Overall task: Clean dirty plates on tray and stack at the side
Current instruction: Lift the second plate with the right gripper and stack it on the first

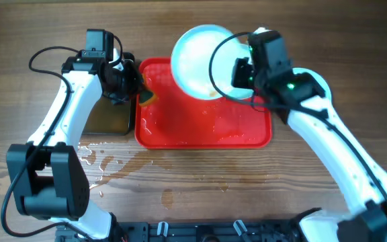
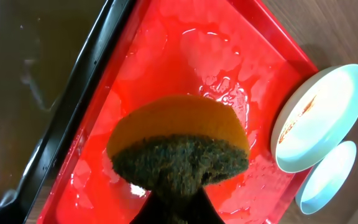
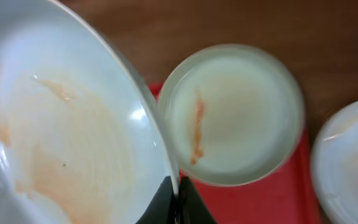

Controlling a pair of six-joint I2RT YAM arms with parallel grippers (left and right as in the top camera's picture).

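Next, my right gripper moves the pale plate to the right in the overhead view, then down onto the first plate (image 1: 318,82) (image 3: 355,158) beside the tray and releases it.
My right gripper (image 1: 237,72) (image 3: 178,200) is shut on the rim of a pale plate (image 1: 201,59) (image 3: 61,137). It holds the plate tilted above the back right of the red tray (image 1: 200,128). Faint orange smears show on that plate. A second plate (image 3: 235,115) with an orange streak lies below, at the tray's edge. A third plate (image 3: 353,162) shows at the right edge of the right wrist view. My left gripper (image 1: 140,93) (image 2: 179,205) is shut on a yellow-and-green sponge (image 2: 179,146) over the wet tray's (image 2: 185,50) left end. Two plates (image 2: 322,118) (image 2: 331,177) show in the left wrist view.
A black pan of brownish water (image 1: 109,119) (image 2: 23,74) sits against the tray's left side, under my left arm. Spilled water (image 1: 113,161) lies on the wooden table in front of the tray.
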